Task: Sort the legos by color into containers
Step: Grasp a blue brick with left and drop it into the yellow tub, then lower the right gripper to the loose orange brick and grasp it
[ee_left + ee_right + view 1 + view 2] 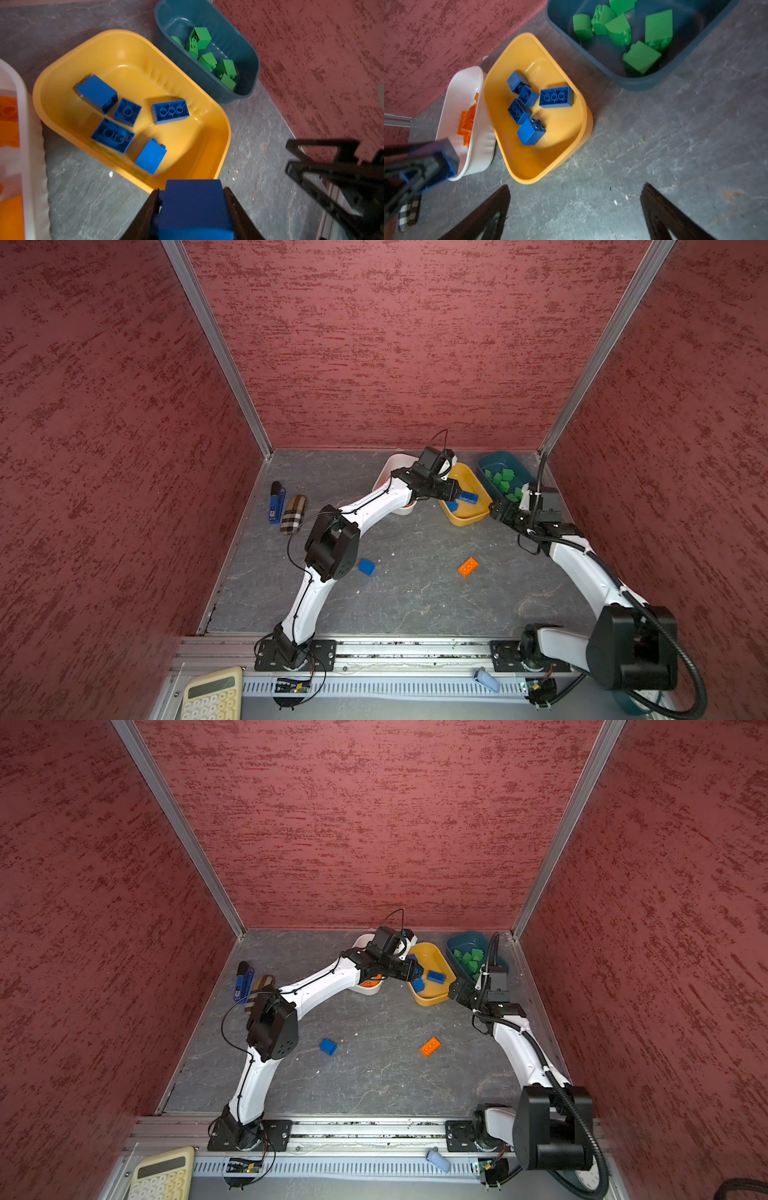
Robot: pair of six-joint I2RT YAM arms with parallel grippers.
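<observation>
The blue lego moves outward and down over the yellow container's bottom next. My left gripper then releases it there, since only blue legos lie inside the container.
My left gripper (191, 189) is shut on a blue lego (193, 205), just short of the near rim of the yellow container (133, 33), where several blue legos (170, 111) lie. In both top views the left gripper (458, 492) (419, 971) hangs over that container's left edge. The white container (483, 162) holds orange legos (467, 122), and the teal container (494, 458) holds green ones (503, 480). My right gripper (576, 187) stands open over bare table in front of the yellow and teal containers, also in a top view (494, 510). A blue lego (366, 567) and an orange lego (468, 566) lie loose on the table.
A blue-and-black stapler-like object (275, 502) and a plaid case (293, 514) lie at the left of the table. Red walls close in three sides. A metal rail (415, 649) runs along the front, with a calculator (212, 695) below it.
</observation>
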